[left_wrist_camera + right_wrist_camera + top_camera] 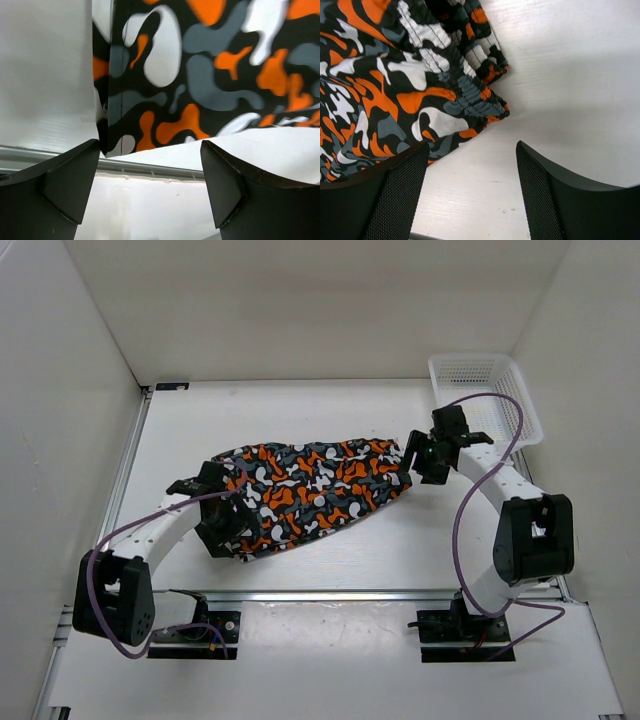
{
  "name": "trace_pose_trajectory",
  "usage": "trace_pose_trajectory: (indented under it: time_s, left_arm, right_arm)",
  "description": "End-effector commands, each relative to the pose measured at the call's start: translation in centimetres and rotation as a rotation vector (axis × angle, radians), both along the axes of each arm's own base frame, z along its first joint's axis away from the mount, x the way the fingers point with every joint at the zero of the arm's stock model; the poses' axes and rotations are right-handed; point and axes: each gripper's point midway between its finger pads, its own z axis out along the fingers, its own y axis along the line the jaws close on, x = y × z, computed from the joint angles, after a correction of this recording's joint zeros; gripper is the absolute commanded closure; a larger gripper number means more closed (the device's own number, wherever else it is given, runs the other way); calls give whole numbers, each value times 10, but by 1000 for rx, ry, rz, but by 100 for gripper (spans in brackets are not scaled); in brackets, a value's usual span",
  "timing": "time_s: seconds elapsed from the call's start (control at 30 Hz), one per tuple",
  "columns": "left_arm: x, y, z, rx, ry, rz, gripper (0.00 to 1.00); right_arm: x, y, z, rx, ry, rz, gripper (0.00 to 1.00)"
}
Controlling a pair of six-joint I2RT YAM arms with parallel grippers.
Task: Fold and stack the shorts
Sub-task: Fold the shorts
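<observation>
I will lower my right gripper toward the left in the top view and close on the waistband's near corner, just past its open fingers.
The camouflage shorts (310, 490) lie spread across the middle of the table, waistband end toward the right. My left gripper (222, 508) is open at the shorts' left hem end; in the left wrist view the hem corner (120, 142) sits just beyond the left fingertip, nothing between the jaws (150, 185). My right gripper (418, 462) is open beside the right end; in the right wrist view the gathered waistband corner (485, 105) lies just ahead of the empty jaws (470, 195).
A white mesh basket (484, 395) stands at the back right corner. White walls enclose the table on three sides. A metal rail (340, 594) runs along the near edge. Purple cables loop from both arms.
</observation>
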Motion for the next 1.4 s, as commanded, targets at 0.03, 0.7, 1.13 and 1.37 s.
trace_pose_trajectory:
  time_s: [0.03, 0.7, 1.13, 1.37]
  left_arm:
    - [-6, -9, -15, 10, 29, 21, 7]
    - [51, 45, 10, 244, -76, 139, 90]
    - [67, 67, 11, 315, -47, 110, 90]
    - [74, 79, 15, 321, -51, 127, 90]
  right_arm:
    - [-7, 4, 20, 33, -62, 12, 25]
    - [-39, 26, 15, 130, -33, 95, 21]
    - [-32, 52, -47, 3, 60, 126, 23]
    - [-30, 62, -61, 73, 30, 118, 36]
